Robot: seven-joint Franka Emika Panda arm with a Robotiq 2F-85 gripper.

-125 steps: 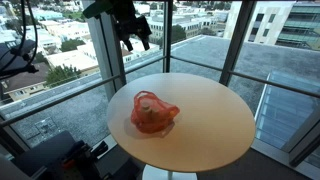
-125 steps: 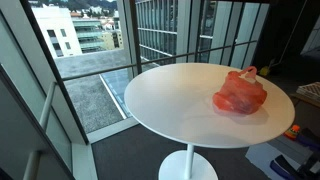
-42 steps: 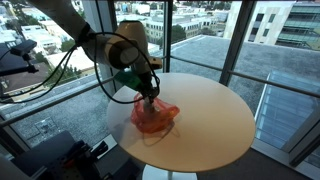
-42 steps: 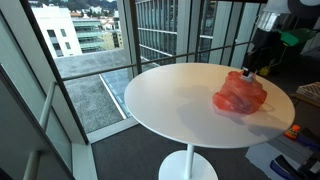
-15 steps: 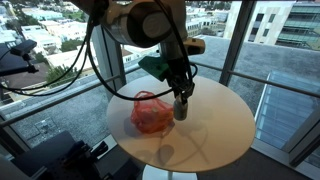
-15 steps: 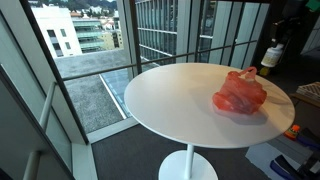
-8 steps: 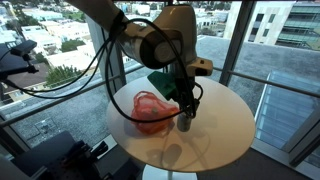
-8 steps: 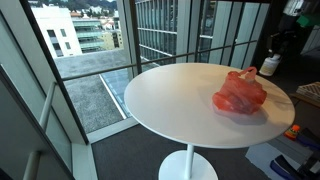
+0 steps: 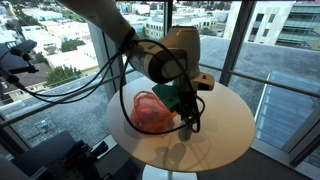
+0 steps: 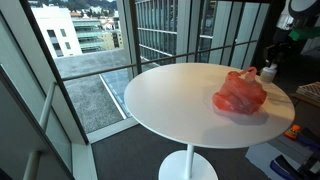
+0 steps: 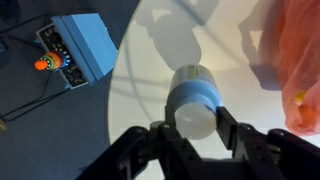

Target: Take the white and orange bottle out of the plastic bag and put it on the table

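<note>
My gripper holds the white bottle. It will next lower the bottle to stand it on the tabletop beside the bag.
My gripper (image 11: 193, 122) is shut on the white bottle (image 11: 192, 95), one finger on each side of its body; a bluish band shows round it in the wrist view. In both exterior views the bottle (image 9: 187, 126) (image 10: 268, 72) hangs low over the round white table (image 9: 225, 130), out of and beside the orange-red plastic bag (image 9: 150, 112) (image 10: 240, 92). I cannot tell whether its base touches the tabletop. The gripper (image 9: 187, 115) points straight down. The bag (image 11: 300, 60) lies crumpled at the right edge of the wrist view.
The table (image 10: 170, 100) stands next to floor-to-ceiling windows with dark frames (image 9: 232, 40). A blue box (image 11: 75, 48) sits on the floor beyond the table's edge. Cables hang from the arm (image 9: 150, 55) above the bag.
Over the last second the gripper has come down with the bottle towards the tabletop beside the bag. The bag has stayed where it was.
</note>
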